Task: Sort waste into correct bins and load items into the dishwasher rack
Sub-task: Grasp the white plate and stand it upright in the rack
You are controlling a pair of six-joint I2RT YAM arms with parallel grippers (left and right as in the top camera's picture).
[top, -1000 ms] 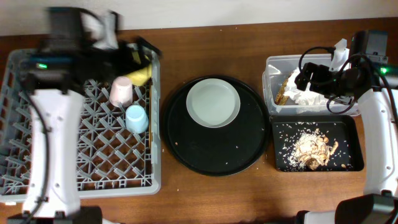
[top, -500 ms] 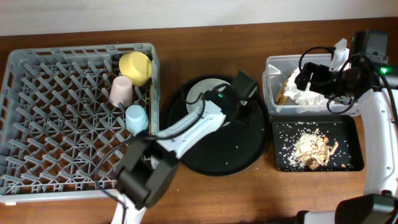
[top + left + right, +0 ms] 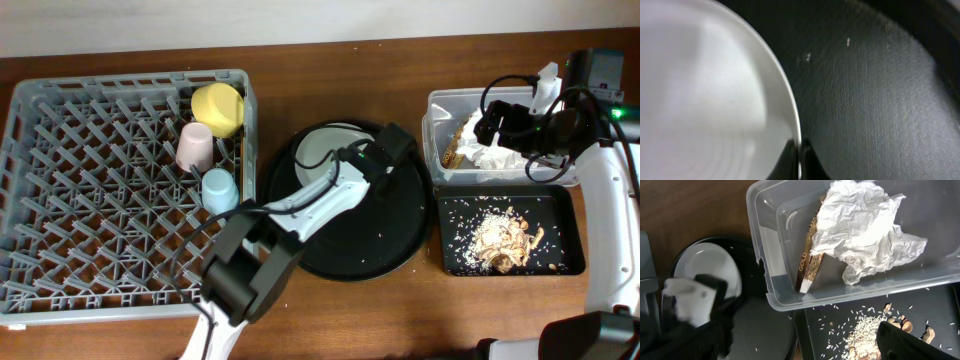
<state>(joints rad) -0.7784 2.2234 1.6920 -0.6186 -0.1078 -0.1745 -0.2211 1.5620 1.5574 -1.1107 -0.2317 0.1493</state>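
Observation:
My left gripper should next lift the plate (image 3: 325, 152) over the rack, turn it upright, lower it beside the cups and release, since the slots between the rack's wires there are empty.
The pale plate (image 3: 325, 152) (image 3: 710, 90) lies on the round black tray (image 3: 350, 245). My left gripper (image 3: 375, 165) (image 3: 800, 152) is shut on the plate's right rim, one finger on each side. The rack (image 3: 90, 230) holds the yellow bowl (image 3: 218, 108), pink cup (image 3: 194, 147) and light blue cup (image 3: 219, 190). Thin sticks (image 3: 241, 160), apparently the chopsticks, lie by its right wall. My right gripper (image 3: 515, 125) (image 3: 805, 342) hangs open and empty over the clear tub (image 3: 437, 110). That tub holds the napkin (image 3: 865, 225) and wrapper (image 3: 810, 265).
The shallow black rectangular tray (image 3: 565, 225) in front of the tub holds rice and beige food scraps (image 3: 500, 238) (image 3: 865, 330). A few grains dot the round tray (image 3: 875, 90). Bare wooden table shows between the rack, the round tray and the bins.
My left arm has swung from the rack's back corner to the round tray, and its jaws have closed on the plate's rim. The right arm has not moved.

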